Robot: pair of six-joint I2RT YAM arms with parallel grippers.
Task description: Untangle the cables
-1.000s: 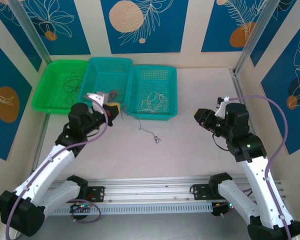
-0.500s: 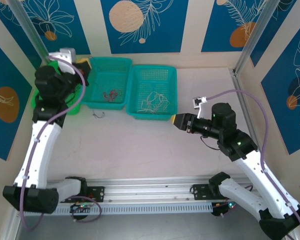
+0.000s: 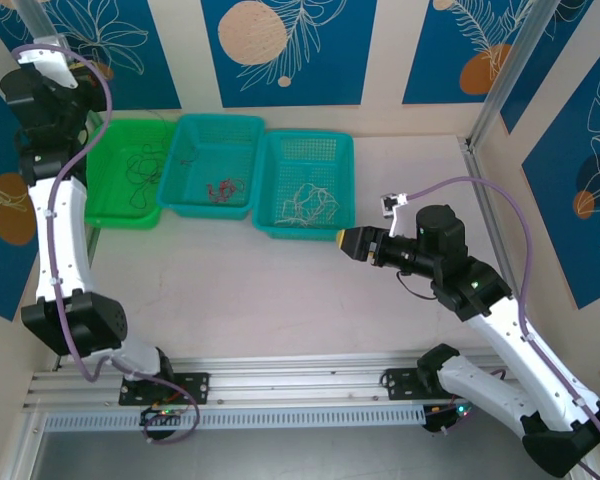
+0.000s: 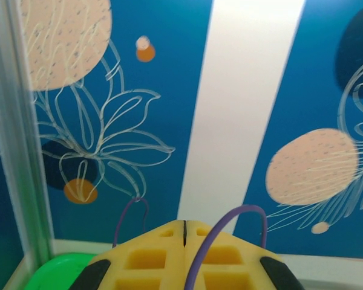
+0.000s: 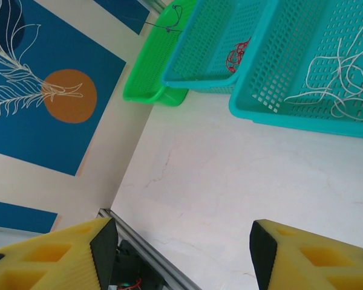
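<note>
My left gripper needs to go down toward the green basket's far end (image 3: 130,130) (image 4: 62,270) before it lets go of the thin dark cable, because the cable's tangle is inside.
Black cables (image 3: 143,165) lie in the green basket (image 3: 98,190), red cables (image 3: 223,187) in the middle teal basket (image 3: 195,128), white cables (image 3: 310,203) in the right teal basket (image 3: 280,150). My left gripper (image 3: 70,65) is raised high against the back-left wall, shut (image 4: 183,228). A thin purple cable (image 4: 230,220) arcs over its right finger; I cannot tell whether it is pinched. My right gripper (image 3: 345,243) hovers over bare table in front of the right basket, open (image 5: 178,241) with nothing between its fingers. Its camera sees the red cables (image 5: 236,54) and white cables (image 5: 339,78).
The three baskets stand side by side along the back wall. An aluminium rail (image 3: 300,375) runs along the table's near edge, and a metal post (image 3: 60,55) stands beside the left gripper. Bare table top (image 3: 260,290) lies between the baskets and the rail.
The left arm has swung up and left, away from the middle teal basket to the wall. The right gripper has opened wider and edged left. The small cable on the table is gone.
</note>
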